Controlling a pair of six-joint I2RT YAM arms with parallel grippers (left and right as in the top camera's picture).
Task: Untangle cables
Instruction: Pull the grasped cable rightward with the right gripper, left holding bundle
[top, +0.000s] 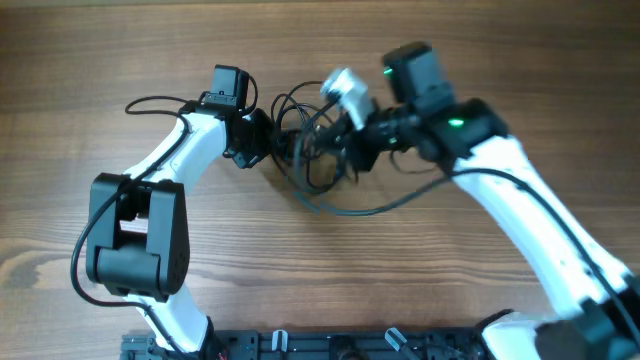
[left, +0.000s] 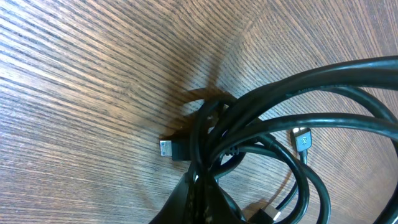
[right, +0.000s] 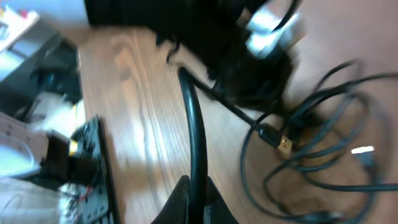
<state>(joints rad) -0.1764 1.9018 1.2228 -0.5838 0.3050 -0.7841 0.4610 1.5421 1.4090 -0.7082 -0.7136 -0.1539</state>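
Observation:
My right gripper should next pull its piece of cable away to the right in the overhead view, then lower over bare wood (top: 428, 202), as my left gripper holds the heap of cables.
The cables (top: 315, 165) are thin black cords in tangled loops on the wooden table, between the two grippers. My left gripper (top: 268, 140) is at the left side of the tangle, shut on a bunch of strands; in the left wrist view the cables (left: 261, 130) rise from its jaws (left: 202, 193), with a small plug (left: 169, 149) lying on the wood. My right gripper (top: 352, 150) is at the right side, shut on one cable strand (right: 196, 130) that runs up from its jaws (right: 199, 196). A gold-tipped plug (right: 280, 142) hangs from the strand in my right gripper.
One long cable loop (top: 385, 205) trails toward the right arm. A black rail (top: 330, 345) runs along the table's front edge. The right wrist view is blurred; a black base and clutter (right: 68, 155) show at its left.

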